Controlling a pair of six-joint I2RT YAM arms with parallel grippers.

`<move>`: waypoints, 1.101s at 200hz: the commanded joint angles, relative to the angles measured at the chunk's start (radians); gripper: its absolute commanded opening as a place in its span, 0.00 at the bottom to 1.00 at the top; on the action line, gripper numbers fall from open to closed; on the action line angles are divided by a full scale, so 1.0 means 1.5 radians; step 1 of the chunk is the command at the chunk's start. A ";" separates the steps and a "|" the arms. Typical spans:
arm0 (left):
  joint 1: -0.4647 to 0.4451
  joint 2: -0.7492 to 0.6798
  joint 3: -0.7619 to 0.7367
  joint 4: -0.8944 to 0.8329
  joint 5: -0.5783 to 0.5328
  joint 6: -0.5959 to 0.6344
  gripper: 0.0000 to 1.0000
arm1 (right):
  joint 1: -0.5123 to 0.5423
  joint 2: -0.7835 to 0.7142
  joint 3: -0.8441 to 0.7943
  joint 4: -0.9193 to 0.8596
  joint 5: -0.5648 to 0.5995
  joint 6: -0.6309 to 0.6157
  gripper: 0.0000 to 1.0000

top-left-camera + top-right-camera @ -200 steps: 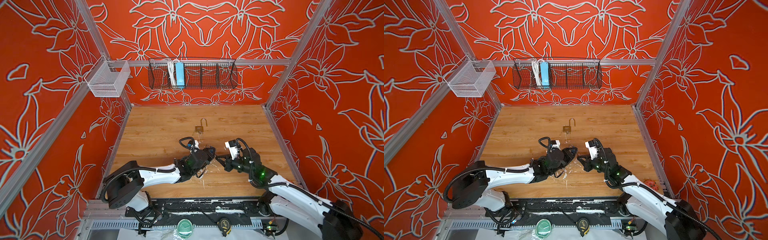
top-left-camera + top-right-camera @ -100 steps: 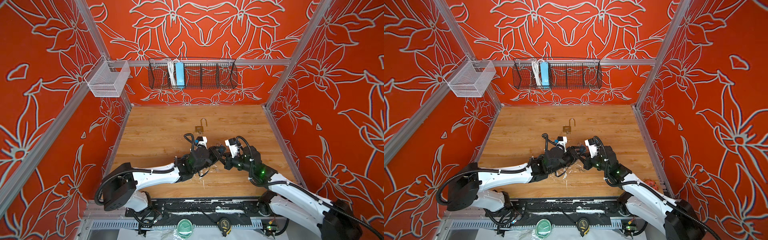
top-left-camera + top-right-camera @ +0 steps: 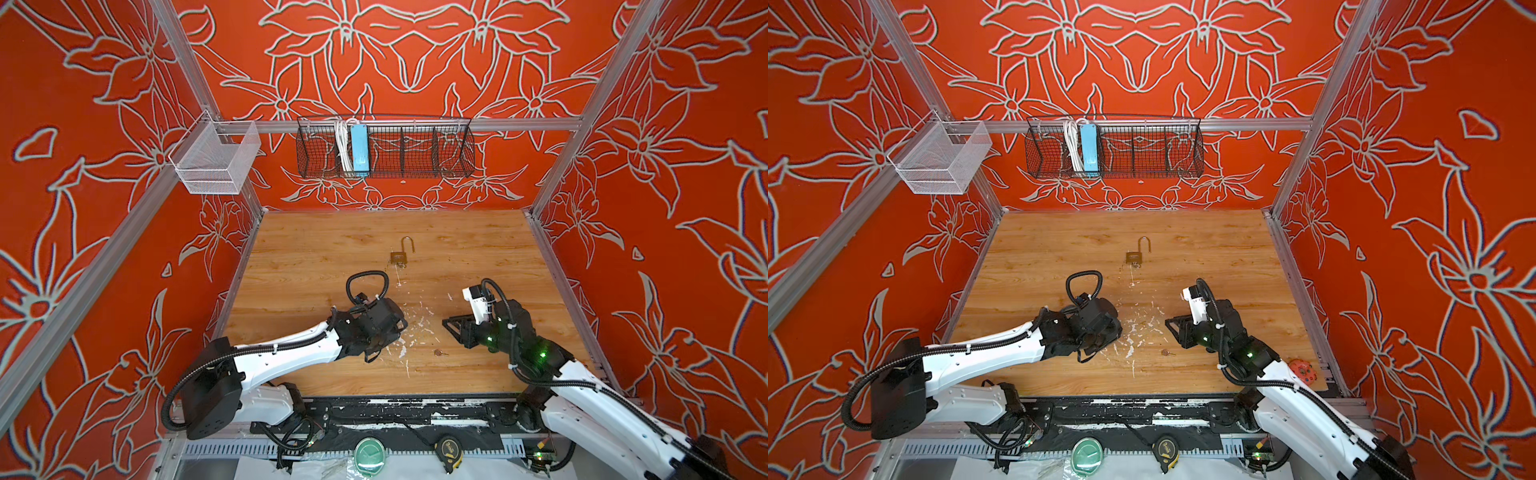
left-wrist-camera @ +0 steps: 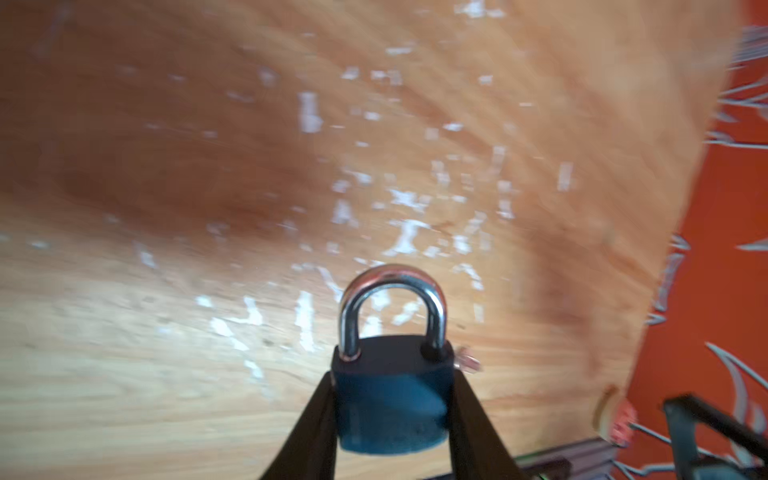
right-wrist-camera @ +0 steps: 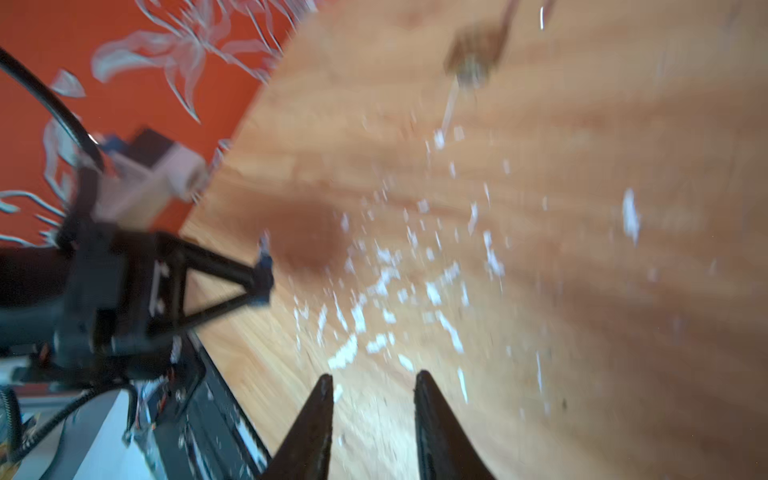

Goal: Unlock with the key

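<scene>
I need to lower my left gripper until the blue padlock (image 4: 390, 399), still above the table, rests on the tabletop's scuffed wood, then let go.
A blue padlock (image 4: 390, 399) with a silver shackle sits between the jaws of my left gripper (image 4: 392, 415), which is shut on its body. In both top views that gripper (image 3: 401, 326) (image 3: 1119, 328) hovers over the scuffed middle of the wooden table and hides the lock. The small key (image 3: 439, 353) (image 3: 1168, 353) lies loose on the table, in front of the gap between the two grippers. My right gripper (image 3: 449, 324) (image 3: 1170, 324) (image 5: 374, 386) stands open and empty, pointing left, apart from the key.
A brass padlock (image 3: 400, 257) (image 3: 1136, 257) with its shackle swung open lies farther back. A black wire basket (image 3: 386, 145) and a white mesh bin (image 3: 214, 160) hang on the walls. A red object (image 3: 1302, 370) sits at the table's front right corner.
The two grippers, which met over the table's middle half a second ago, have drawn apart. The right gripper has opened and the key now lies on the table.
</scene>
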 commanded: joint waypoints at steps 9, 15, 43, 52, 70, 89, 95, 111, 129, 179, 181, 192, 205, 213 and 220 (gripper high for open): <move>0.022 0.033 0.001 -0.084 0.063 0.086 0.00 | 0.022 0.059 -0.027 -0.064 -0.046 0.024 0.35; 0.026 0.040 0.005 -0.094 0.064 0.096 0.00 | 0.027 0.064 -0.029 -0.061 -0.040 0.018 0.35; 0.043 0.070 0.011 -0.105 0.084 0.123 0.15 | 0.032 0.110 -0.023 -0.040 -0.044 -0.003 0.33; 0.044 0.074 0.009 -0.101 0.085 0.122 0.19 | 0.036 0.130 -0.017 -0.038 -0.044 -0.006 0.33; 0.046 0.079 0.003 -0.088 0.091 0.120 0.32 | 0.047 0.173 -0.002 -0.037 -0.043 -0.013 0.33; 0.046 0.080 -0.004 -0.072 0.091 0.117 0.39 | 0.067 0.202 0.004 -0.022 -0.012 -0.017 0.33; 0.046 0.080 -0.005 -0.068 0.090 0.118 0.41 | 0.070 0.208 0.005 -0.015 -0.008 -0.019 0.33; 0.046 0.078 -0.003 -0.066 0.087 0.119 0.48 | 0.072 0.224 0.009 -0.004 0.009 -0.024 0.32; 0.046 0.080 0.002 -0.069 0.086 0.121 0.52 | 0.073 0.236 0.019 -0.004 0.025 -0.031 0.32; 0.046 0.051 0.006 -0.056 0.079 0.141 0.58 | 0.073 0.253 0.047 -0.022 0.039 -0.054 0.32; 0.046 0.048 0.005 -0.052 0.080 0.144 0.58 | 0.073 0.253 0.048 -0.023 0.039 -0.054 0.32; 0.045 0.028 -0.003 -0.030 0.082 0.157 0.58 | 0.074 0.254 0.053 -0.020 0.039 -0.056 0.32; 0.044 0.004 -0.013 -0.014 0.080 0.158 0.58 | 0.074 0.266 0.059 -0.016 0.037 -0.060 0.30; 0.044 -0.010 -0.017 -0.011 0.077 0.159 0.58 | 0.074 0.279 0.067 -0.022 0.035 -0.064 0.28; 0.044 -0.023 -0.019 -0.014 0.072 0.158 0.58 | 0.074 0.289 0.073 -0.028 0.033 -0.066 0.27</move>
